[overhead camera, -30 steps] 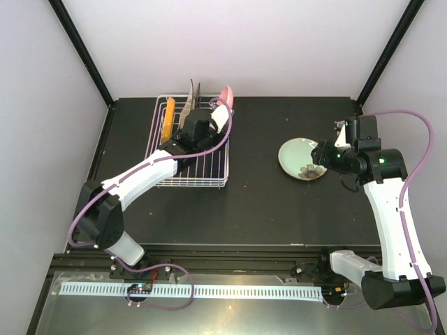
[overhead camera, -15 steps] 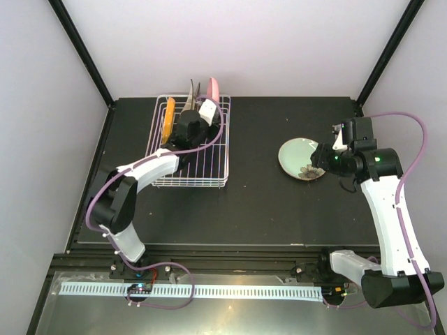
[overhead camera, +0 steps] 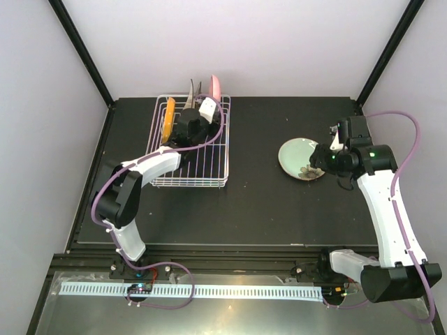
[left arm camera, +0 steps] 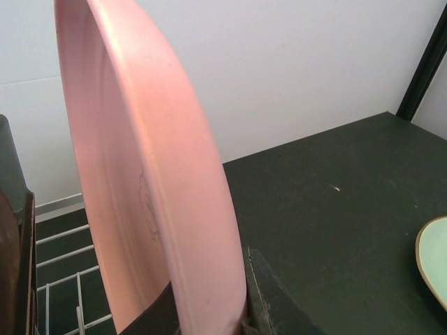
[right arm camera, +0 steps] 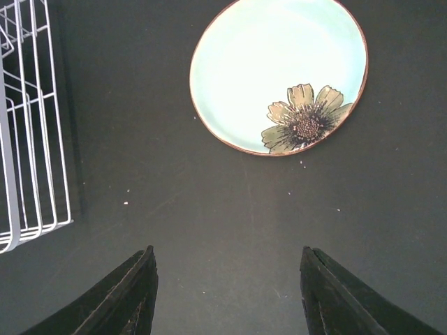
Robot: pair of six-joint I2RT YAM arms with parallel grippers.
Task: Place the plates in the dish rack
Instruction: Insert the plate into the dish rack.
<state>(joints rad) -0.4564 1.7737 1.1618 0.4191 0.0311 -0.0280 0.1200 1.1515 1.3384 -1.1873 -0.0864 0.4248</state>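
I will lower my left gripper next to release the pink plate (overhead camera: pixel 216 86) in the open wires beside the upright plates, because it still stands above the rack there.
The round pink plate (overhead camera: pixel 216 86) (left arm camera: pixel 140 174) stands on edge above the far right corner of the white wire dish rack (overhead camera: pixel 188 185), with my left gripper (overhead camera: pixel 206 107) (left arm camera: pixel 216 314) shut on its lower rim. An orange plate (overhead camera: pixel 168 118) and two more plates (overhead camera: pixel 192 94) stand upright among the tines at the rack's far end. The pale green plate with a dark flower (overhead camera: pixel 299 157) (right arm camera: pixel 279 70) lies flat on the table to the right. My right gripper (overhead camera: pixel 318 158) (right arm camera: pixel 227 279) hovers open just beside it, nothing between its fingers.
The table is black, with a raised black frame at its edges and pale walls close behind. The rack's right side (right arm camera: pixel 7 181) shows at the left of the right wrist view. The green plate's edge (left arm camera: pixel 434 265) shows low right in the left wrist view.
My left arm has carried the pink plate a little left and back over the rack's far end. My right arm has shifted slightly toward the green plate.
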